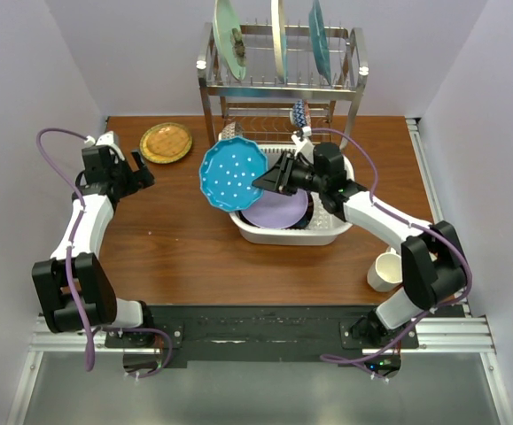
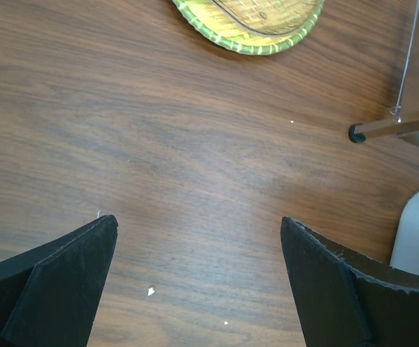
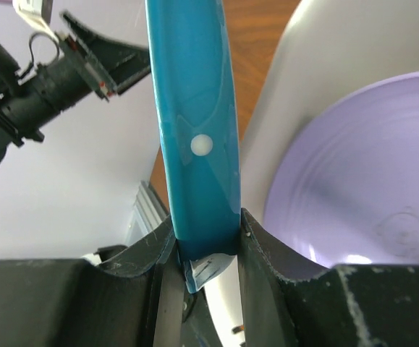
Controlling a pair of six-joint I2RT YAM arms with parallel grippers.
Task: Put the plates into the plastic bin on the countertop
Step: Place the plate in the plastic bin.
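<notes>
My right gripper goes to the right in the top view and down next and releases the blue plate [image 1: 232, 174] onto the lavender plate [image 1: 278, 211], as that lies below the gripper.
My right gripper [image 1: 269, 180] is shut on the rim of a blue dotted plate [image 1: 232, 174], which tilts up over the left end of the plastic bin [image 1: 287, 237]. The right wrist view shows that blue plate [image 3: 195, 130] edge-on, pinched between the fingers of the right gripper [image 3: 208, 246]. A lavender plate [image 1: 278, 211] lies flat in the bin, also seen as the lavender plate [image 3: 361, 188] beside the bin wall [image 3: 289, 87]. An amber patterned plate [image 1: 166, 142] rests on the countertop [image 1: 185, 248]. My left gripper [image 1: 141, 170] hangs open near it; the left gripper [image 2: 198, 282] holds nothing, below the amber plate [image 2: 249, 22].
A steel wire rack [image 1: 278, 84] stands behind the bin with three big plates upright on top and smaller patterned cups [image 1: 300, 113] on its lower level. A white cup [image 1: 384, 270] sits by the right arm. A rack foot [image 2: 394, 129] shows at right.
</notes>
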